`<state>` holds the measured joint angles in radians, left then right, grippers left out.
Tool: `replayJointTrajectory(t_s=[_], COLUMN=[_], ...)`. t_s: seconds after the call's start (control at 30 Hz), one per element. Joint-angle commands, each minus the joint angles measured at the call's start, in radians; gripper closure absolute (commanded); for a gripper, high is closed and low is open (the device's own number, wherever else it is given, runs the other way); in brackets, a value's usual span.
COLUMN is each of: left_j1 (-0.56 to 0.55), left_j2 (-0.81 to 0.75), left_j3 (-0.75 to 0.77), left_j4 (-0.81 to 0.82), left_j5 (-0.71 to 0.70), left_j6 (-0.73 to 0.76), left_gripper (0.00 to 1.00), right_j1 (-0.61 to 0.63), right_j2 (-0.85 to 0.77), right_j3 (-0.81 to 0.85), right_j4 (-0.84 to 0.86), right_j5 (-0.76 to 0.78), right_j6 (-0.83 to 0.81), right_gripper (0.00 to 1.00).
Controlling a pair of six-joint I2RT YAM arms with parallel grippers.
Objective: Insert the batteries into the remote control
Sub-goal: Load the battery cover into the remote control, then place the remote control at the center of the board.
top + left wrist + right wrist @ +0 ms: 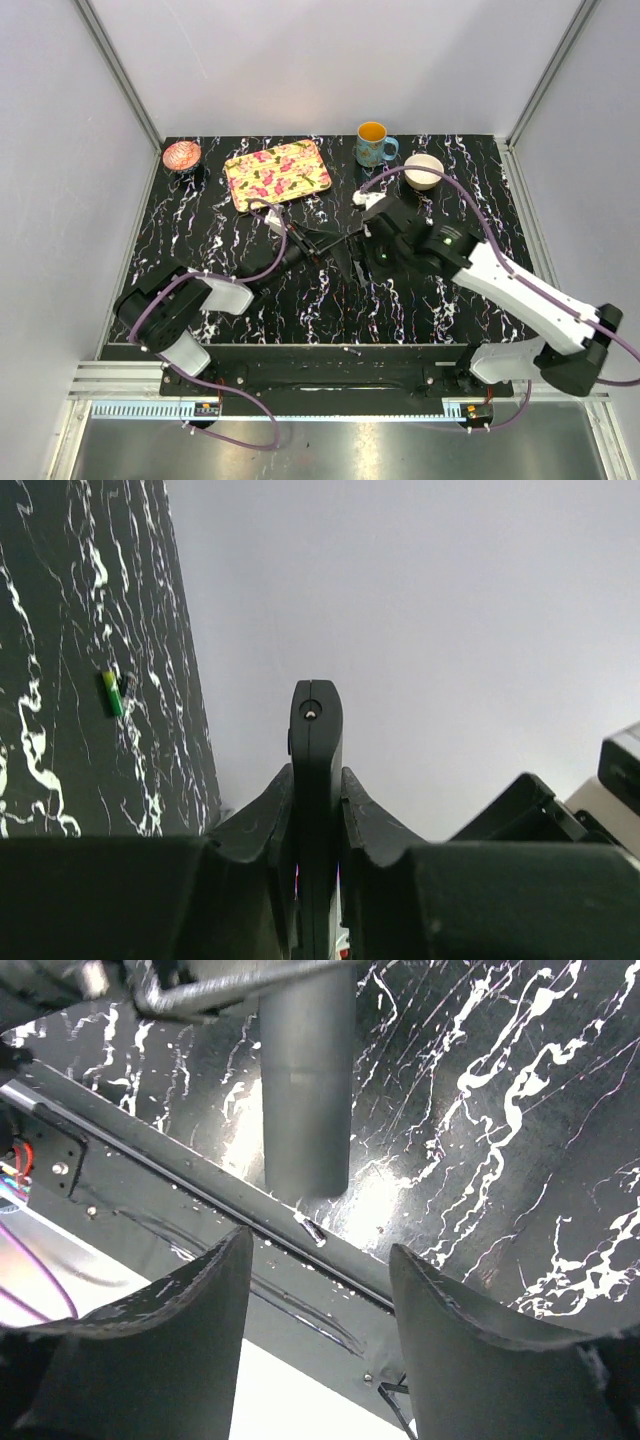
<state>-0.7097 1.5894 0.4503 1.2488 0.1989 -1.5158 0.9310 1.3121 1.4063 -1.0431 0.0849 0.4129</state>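
I will swing my left gripper to the bare tabletop below it and to its left in the top view, tilt it downward, lower the remote control [338,256] and release it.
My left gripper [318,772] is shut on the remote control [315,730], a flat black bar seen edge-on that sticks out past the fingertips with a small hole near its end. From above, the left gripper [308,243] holds the remote control [338,256] over the middle of the table. My right gripper [370,258] is just to its right. In the right wrist view that gripper [320,1242] is open with nothing between its fingers. The dark bar of the remote control [305,1090] hangs just ahead of the fingertips. A battery is in view on the table.
A small green and yellow battery [112,693] lies on the marbled table [60,630]. At the back stand a floral tray [277,172], an orange-filled mug [373,145], a white bowl [423,170] and a pink dish [181,154]. The table's near edge [200,1185] runs under the right fingers.
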Motion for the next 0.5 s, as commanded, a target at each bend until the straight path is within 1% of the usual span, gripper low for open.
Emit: replayJointTrajectory(t_s=[0.0, 0.07, 0.1, 0.13, 0.17, 0.2, 0.23, 0.27, 0.3, 0.33, 0.37, 0.4, 0.43, 0.47], left_j1=[0.044, 0.065, 0.076, 0.097, 0.105, 0.111, 0.105, 0.092, 0.075, 0.044, 0.041, 0.041, 0.041, 0.041], left_j2=[-0.051, -0.071, -0.086, -0.130, -0.161, -0.193, -0.250, -0.267, -0.272, -0.267, -0.258, -0.246, -0.229, -0.226], left_j3=[0.057, 0.079, 0.091, 0.106, 0.163, 0.207, 0.261, 0.389, 0.457, 0.511, 0.587, 0.617, 0.642, 0.668], left_j4=[0.226, 0.187, 0.076, -0.022, -0.152, -0.513, -0.719, -0.906, -1.238, -1.369, -1.461, -1.609, -1.665, -1.710], left_j5=[0.046, 0.068, 0.082, 0.098, 0.124, 0.119, 0.085, -0.037, -0.118, -0.197, -0.316, -0.360, -0.403, -0.482], left_j6=[0.017, 0.037, 0.075, 0.107, 0.153, 0.292, 0.386, 0.476, 0.619, 0.658, 0.683, 0.713, 0.721, 0.727], left_gripper=[1.00, 1.00, 1.00, 1.00, 1.00, 1.00, 1.00, 1.00, 1.00, 1.00, 1.00, 1.00, 1.00, 1.00], right_j1=[-0.009, -0.009, -0.008, -0.009, -0.008, -0.009, -0.009, -0.008, -0.008, -0.008, -0.009, -0.008, -0.008, -0.009], right_j2=[-0.114, -0.169, -0.192, -0.242, -0.269, -0.295, -0.336, -0.349, -0.355, -0.358, -0.356, -0.355, -0.353, -0.352], right_j3=[0.025, 0.008, -0.010, -0.073, -0.113, -0.157, -0.240, -0.275, -0.305, -0.341, -0.355, -0.365, -0.378, -0.383], right_j4=[0.000, 0.011, 0.035, 0.052, 0.078, 0.134, 0.167, 0.193, 0.234, 0.245, 0.253, 0.273, 0.282, 0.290], right_j5=[-0.036, -0.002, 0.086, 0.145, 0.204, 0.292, 0.320, 0.337, 0.360, 0.375, 0.384, 0.397, 0.398, 0.398], right_j6=[0.024, 0.020, 0.023, 0.047, 0.067, 0.087, 0.114, 0.125, 0.135, 0.162, 0.173, 0.179, 0.179, 0.176], right_gripper=[0.33, 0.32, 0.31, 0.31, 0.30, 0.30, 0.30, 0.30, 0.30, 0.29, 0.30, 0.29, 0.30, 0.30])
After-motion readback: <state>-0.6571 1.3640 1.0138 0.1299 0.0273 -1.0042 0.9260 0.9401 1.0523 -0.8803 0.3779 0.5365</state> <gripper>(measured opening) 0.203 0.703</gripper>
